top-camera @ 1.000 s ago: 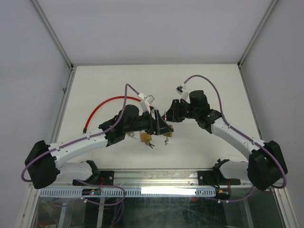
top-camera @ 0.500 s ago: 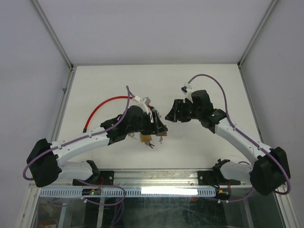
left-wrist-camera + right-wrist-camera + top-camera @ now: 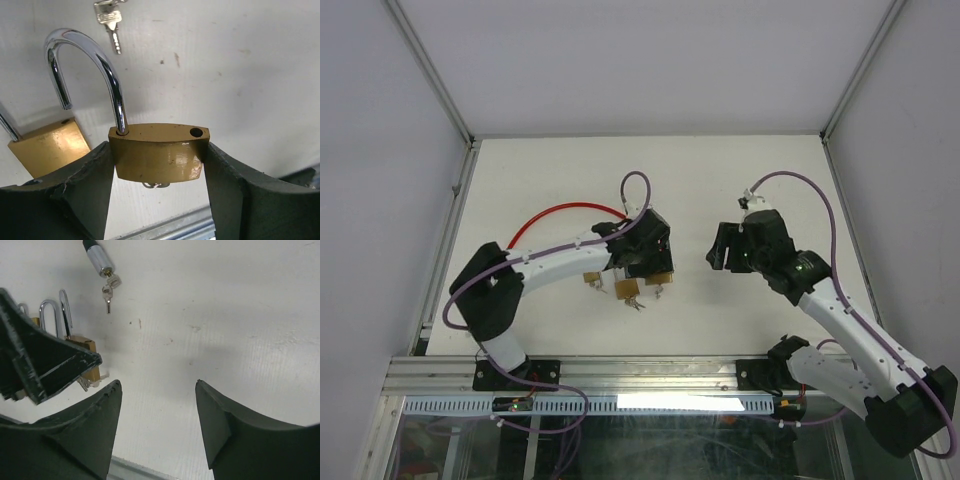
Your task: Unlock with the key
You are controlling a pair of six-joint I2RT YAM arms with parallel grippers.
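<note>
The held padlock comes down onto the bare tabletop (image 3: 642, 284) (image 3: 137, 109) beside the neighboring padlock next, and my left gripper releases it, as that spot lies below my gripper.
My left gripper (image 3: 658, 268) is shut on the body of a brass padlock (image 3: 150, 155); it shows in the left wrist view (image 3: 157, 145). The padlock's steel shackle (image 3: 107, 65) is swung open, with one end free. A bit of key metal (image 3: 155, 185) pokes out under the padlock's body. My right gripper (image 3: 718, 248) is open and empty, to the right of the padlock and apart from it. In the right wrist view (image 3: 158, 383) its jaws stand wide over bare table, and the padlock (image 3: 85, 347) and the left fingers (image 3: 45, 365) lie to its left.
Two more brass padlocks (image 3: 627, 290) (image 3: 591, 280) lie left of the held one; one of them shows in the left wrist view (image 3: 47, 147). A red cable lock (image 3: 560, 208) curves behind the left arm. Its steel cylinder (image 3: 97, 260) has keys (image 3: 107, 292) hanging from it.
My right gripper has let go at the padlock and drawn back to the right, now open. My left arm has swung round, still holding the padlock near the same spot.
</note>
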